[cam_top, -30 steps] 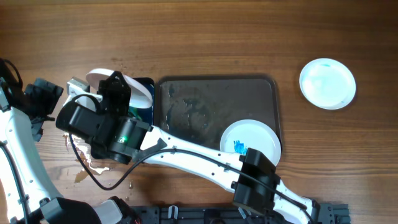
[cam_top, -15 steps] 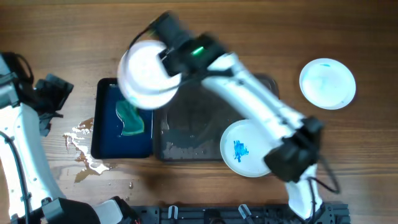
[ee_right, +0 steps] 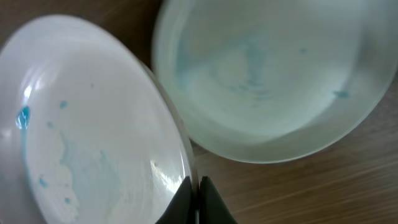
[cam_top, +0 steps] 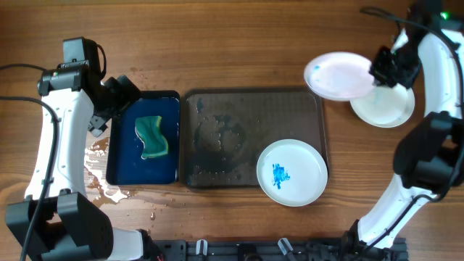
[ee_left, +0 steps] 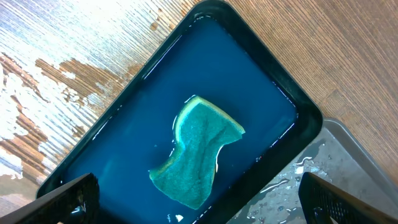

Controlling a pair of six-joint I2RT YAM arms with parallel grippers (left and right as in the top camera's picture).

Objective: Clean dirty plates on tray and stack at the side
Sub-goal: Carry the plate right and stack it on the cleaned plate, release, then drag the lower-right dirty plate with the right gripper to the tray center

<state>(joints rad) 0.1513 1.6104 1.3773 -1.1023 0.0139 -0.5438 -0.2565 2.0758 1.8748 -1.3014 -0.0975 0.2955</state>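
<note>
The white plate hangs mostly beside the pale blue-washed one (cam_top: 383,105) (ee_right: 271,62). It shifts to the right in the overhead view with my right gripper next, then comes down onto that one.
My right gripper (cam_top: 383,70) is shut on the rim of a white plate (cam_top: 337,75) with faint blue specks and holds it above the table, right of the dark grey tray (cam_top: 217,116). In the right wrist view the held plate (ee_right: 81,143) sits left of my pinched fingers (ee_right: 196,198). A pale blue-washed plate (cam_top: 384,107) lies on the wood beside it and also shows in the right wrist view (ee_right: 267,81). A third plate (cam_top: 291,172) with a blue smear lies on the grey tray's front right. My left gripper (cam_top: 112,107) is open and empty above the blue tray.
A narrower dark blue tray (cam_top: 123,163) of water holds a green sponge (cam_top: 151,136), which the left wrist view (ee_left: 199,152) also shows. Water is spilled on the wood (cam_top: 98,181) left of it. The grey tray is wet.
My right arm swung the plate from above the blue tray across to the far right, beside the plate on the wood. My left arm moved in over the blue tray.
</note>
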